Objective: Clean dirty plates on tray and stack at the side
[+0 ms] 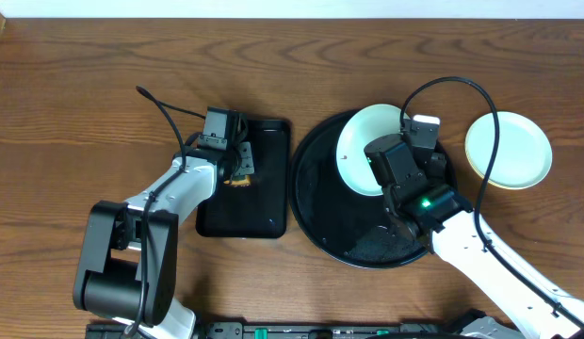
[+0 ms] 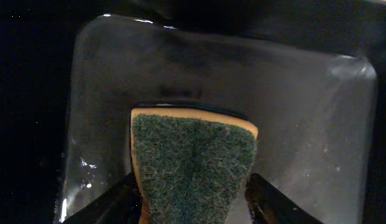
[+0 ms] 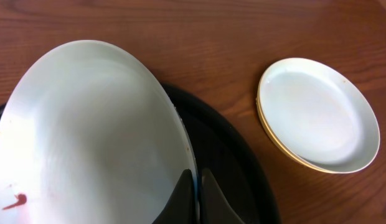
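My right gripper is to carry the tilted plate with a reddish smear (image 3: 15, 201) down level next, onto the middle of the round black tray.
My right gripper (image 3: 196, 196) is shut on the rim of a pale mint-white plate (image 3: 87, 124) and holds it tilted above the round black tray (image 3: 233, 155). A reddish smear (image 3: 15, 201) marks the plate's lower left. In the overhead view the held plate (image 1: 361, 141) is over the far part of the tray (image 1: 320, 198), with the right gripper (image 1: 377, 162) on its right edge. Two plates, mint-white on pale yellow, are stacked on the bare wood to the right (image 1: 509, 151), also in the right wrist view (image 3: 317, 115). My left gripper (image 2: 193, 208) is closing on a green-faced sponge (image 2: 193, 165).
The sponge lies in a smaller rectangular black tray (image 1: 264, 202), whose wet glossy floor fills the left wrist view (image 2: 305, 112). It stands just left of the round tray. Arm cables loop over the table behind both grippers.
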### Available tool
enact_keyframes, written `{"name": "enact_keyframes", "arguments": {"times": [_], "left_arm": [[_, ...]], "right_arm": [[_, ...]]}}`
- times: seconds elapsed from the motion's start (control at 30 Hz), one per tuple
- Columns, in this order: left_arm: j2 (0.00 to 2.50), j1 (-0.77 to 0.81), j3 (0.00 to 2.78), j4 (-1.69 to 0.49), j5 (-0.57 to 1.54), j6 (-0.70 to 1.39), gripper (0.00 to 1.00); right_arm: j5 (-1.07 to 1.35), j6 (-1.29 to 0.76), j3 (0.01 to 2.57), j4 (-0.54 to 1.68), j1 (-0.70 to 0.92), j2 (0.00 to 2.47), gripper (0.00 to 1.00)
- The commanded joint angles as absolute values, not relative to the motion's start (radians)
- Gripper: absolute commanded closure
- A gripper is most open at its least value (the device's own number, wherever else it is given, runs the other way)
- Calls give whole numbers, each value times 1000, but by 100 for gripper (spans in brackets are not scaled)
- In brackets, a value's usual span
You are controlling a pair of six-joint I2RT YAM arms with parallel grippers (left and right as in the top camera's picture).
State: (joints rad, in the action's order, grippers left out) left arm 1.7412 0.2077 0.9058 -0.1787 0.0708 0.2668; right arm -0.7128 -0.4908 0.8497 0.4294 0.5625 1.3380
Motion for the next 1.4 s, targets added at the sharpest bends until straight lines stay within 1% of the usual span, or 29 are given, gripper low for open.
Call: {"name": "enact_keyframes", "arguments": {"times": [0.0, 0.07, 0.1, 0.23, 0.4, 0.5, 0.63, 0.73, 0.87, 1.23, 1.37], "left_arm": [[1745, 209, 868, -185, 55, 265, 55], [1745, 209, 864, -185, 56, 265, 78], [1745, 209, 864, -183, 55, 265, 92], [1742, 209, 874, -165, 55, 265, 93], [1687, 210, 908, -226, 55, 265, 93], [1625, 224, 909, -239, 54, 264, 92], [1565, 261, 910, -250, 14, 264, 93], [1556, 297, 910, -266, -20, 264, 93], [1557, 334, 912, -281, -99, 254, 93], [1557, 384, 947, -307, -133, 164, 93], [1556, 406, 947, -300, -206, 126, 92]], "right_arm": [[-724, -481, 854, 426, 568, 1344, 99], [-724, -481, 854, 422, 568, 1344, 99], [-724, -481, 854, 420, 568, 1344, 99], [-724, -481, 854, 420, 568, 1344, 99], [-712, -473, 854, 421, 566, 1348, 99], [-577, -466, 854, 407, 522, 1375, 99], [-398, -463, 854, 395, 416, 1433, 99], [-298, -463, 854, 391, 358, 1461, 99], [-180, -462, 854, 377, 323, 1476, 99], [-167, -420, 854, 371, 322, 1576, 99], [-167, -381, 854, 367, 322, 1594, 99]]}}
